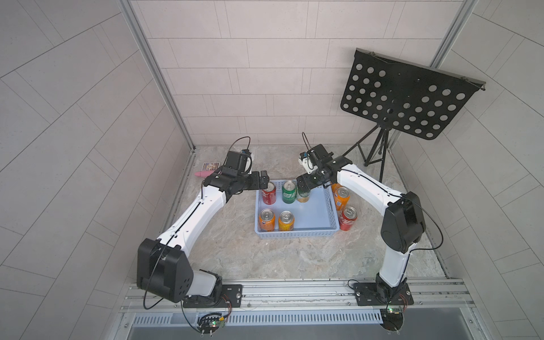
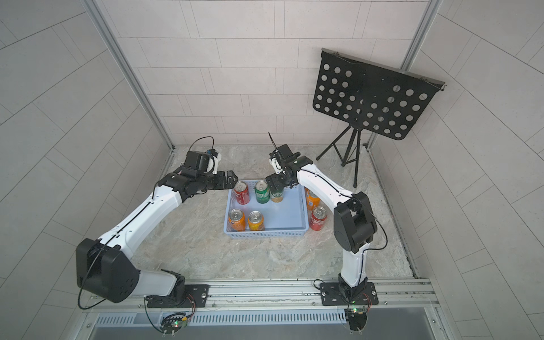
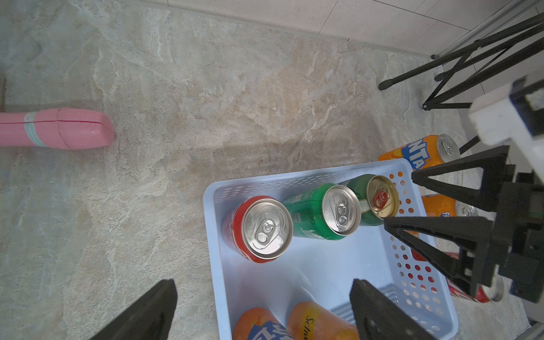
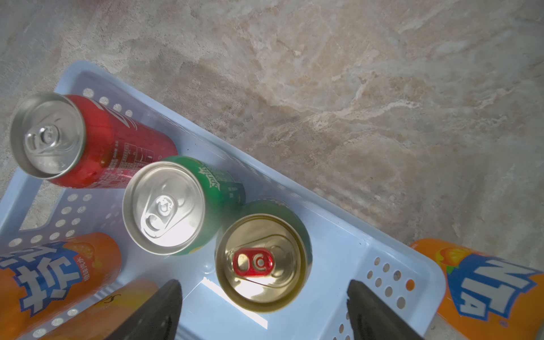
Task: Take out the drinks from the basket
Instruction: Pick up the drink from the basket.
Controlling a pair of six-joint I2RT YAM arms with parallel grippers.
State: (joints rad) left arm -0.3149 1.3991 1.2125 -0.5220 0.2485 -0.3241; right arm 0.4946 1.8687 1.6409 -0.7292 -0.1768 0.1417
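Note:
Next, my right gripper will lower its open fingers around the sides of the gold-topped green can (image 1: 303, 197) (image 4: 262, 262) and close, since that can stands below the gripper.
The pale blue basket (image 1: 294, 234) (image 2: 265, 234) holds a red can (image 1: 268, 192), a green can (image 1: 289, 191), a gold-topped green can (image 4: 262, 262) and two orange cans (image 1: 267, 219) (image 1: 286, 220). Two orange cans (image 1: 342, 197) (image 1: 335, 187) and a red can (image 1: 348, 218) stand on the floor just right of it. My right gripper (image 4: 263, 284) (image 1: 303, 184) is open above the gold-topped can, its fingers wide of it and not touching. My left gripper (image 3: 262, 284) (image 1: 265, 181) hangs open over the basket's back left corner, beside the red can (image 3: 259, 228).
A black perforated music stand (image 1: 409, 94) on a tripod (image 1: 379, 153) rises at the back right. A pink wand-shaped object (image 3: 56, 128) (image 1: 203, 174) and a small card (image 1: 211, 166) lie at the back left. Tiled walls close in the stone floor.

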